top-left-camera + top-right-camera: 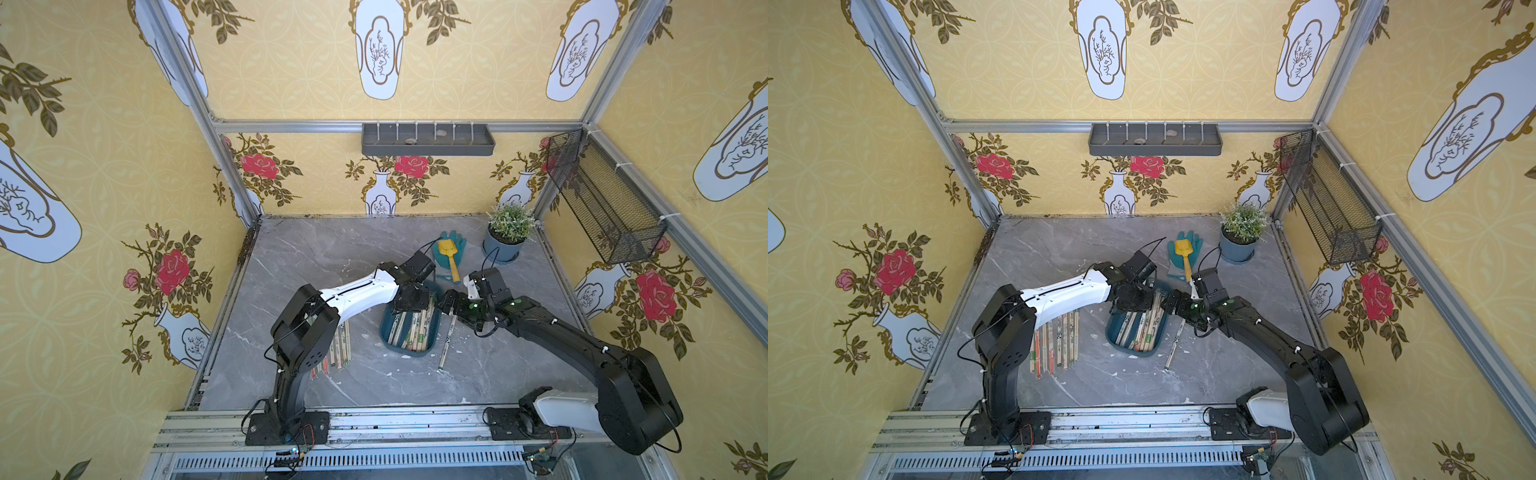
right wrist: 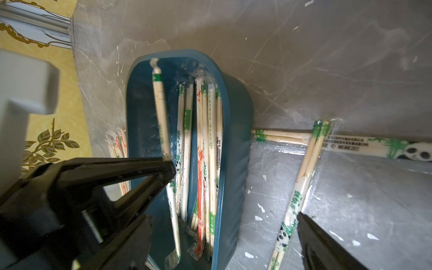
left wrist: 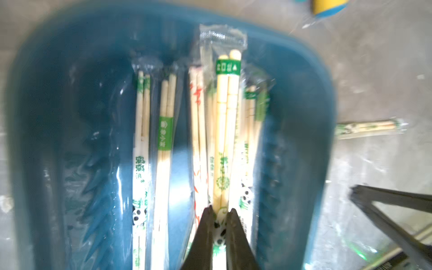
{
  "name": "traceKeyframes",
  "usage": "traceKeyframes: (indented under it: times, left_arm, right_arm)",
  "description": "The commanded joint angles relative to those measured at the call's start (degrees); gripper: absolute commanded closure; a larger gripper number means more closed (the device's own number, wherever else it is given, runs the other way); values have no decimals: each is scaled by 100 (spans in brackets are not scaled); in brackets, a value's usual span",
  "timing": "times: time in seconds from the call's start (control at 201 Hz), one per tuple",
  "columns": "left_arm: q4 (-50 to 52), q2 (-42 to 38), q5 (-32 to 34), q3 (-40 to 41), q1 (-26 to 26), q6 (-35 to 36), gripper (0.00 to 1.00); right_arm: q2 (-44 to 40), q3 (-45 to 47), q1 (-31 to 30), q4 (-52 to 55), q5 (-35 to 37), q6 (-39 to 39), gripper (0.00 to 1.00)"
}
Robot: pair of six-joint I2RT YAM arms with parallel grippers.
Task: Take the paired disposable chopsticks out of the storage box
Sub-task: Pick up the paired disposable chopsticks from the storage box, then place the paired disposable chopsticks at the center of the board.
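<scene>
My left gripper carries its pair over the box's side next and down to the bare tabletop beside the pile to release it, since that part lies clear.
The teal storage box (image 1: 434, 332) lies mid-table and holds several wrapped paired disposable chopsticks (image 3: 163, 131). My left gripper (image 3: 221, 211) is above the box and is shut on one green-banded, panda-printed pair (image 3: 228, 112), lifting it out. That pair's far end hangs free above the box. In both top views the left gripper (image 1: 409, 309) (image 1: 1133, 307) covers the box's far end. My right gripper (image 2: 222, 217) hangs open just right of it, straddling the box's right wall, with nothing held. More pairs lie outside: a pile (image 1: 1059, 340) left of the box and loose ones (image 2: 301, 187) on its right.
A yellow toy shovel (image 1: 449, 253) lies on a teal glove behind the box, next to a potted plant (image 1: 505, 245). A grey tray (image 1: 428, 139) hangs on the back wall and a black mesh basket (image 1: 602, 199) on the right wall.
</scene>
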State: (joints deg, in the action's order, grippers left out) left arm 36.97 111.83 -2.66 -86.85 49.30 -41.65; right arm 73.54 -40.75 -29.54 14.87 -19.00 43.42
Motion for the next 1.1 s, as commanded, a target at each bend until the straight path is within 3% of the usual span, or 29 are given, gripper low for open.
traceKeyframes:
  times: [0.0, 0.184, 0.463, 0.717, 1.09]
  left_arm:
    - [267, -212, 311, -47, -24, 113, 100]
    - [440, -841, 700, 309, -262, 32, 100]
    - [396, -1579, 1062, 1613, -656, -642, 100]
    - [181, -1508, 1272, 2306, -759, -1036, 100]
    - [41, -1249, 1421, 2675, -1093, -883, 100]
  right_arm:
    - [13, -102, 1, 15, 5, -46, 2]
    - [81, -228, -6, 16, -3, -88, 3]
    - [242, -356, -15, -56, -67, -123, 2]
    - [294, -400, -34, -64, -78, -131, 3]
    - [282, -386, -52, -64, -81, -108, 3]
